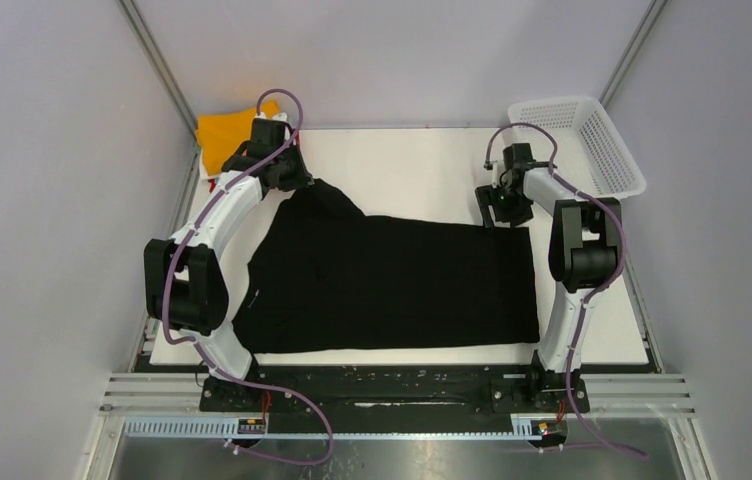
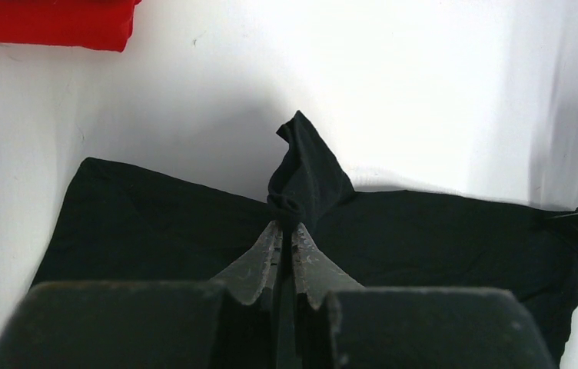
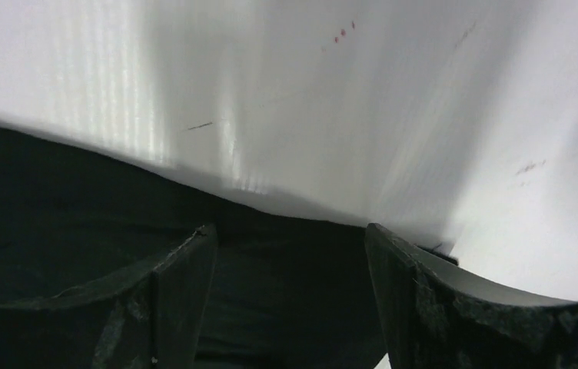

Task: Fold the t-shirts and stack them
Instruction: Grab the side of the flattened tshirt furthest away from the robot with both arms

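Observation:
The cloth's peak sticks out past the far edge, so the left gripper should next move back and let go of the cloth over the rest of the shirt [image 1: 287,335], which lies back from the gripper.
The black t-shirt [image 1: 392,285] lies spread across the white table. My left gripper [image 1: 297,180] is at its far left corner, shut on a pinched peak of the black cloth [image 2: 301,173] and lifting it off the table. My right gripper [image 1: 500,210] is at the shirt's far right corner, open, its jaws standing wide apart over the black hem [image 3: 286,261]. A folded orange shirt [image 1: 232,135] lies at the far left corner behind the left arm. A folded red shirt [image 2: 48,23] shows in the left wrist view, top left. A white shirt's edge shows under the orange one.
A white mesh basket [image 1: 582,145] stands at the far right corner, just behind the right arm. The white table surface [image 1: 412,170] runs between the two grippers. Grey enclosure walls and metal frame posts close in on both sides.

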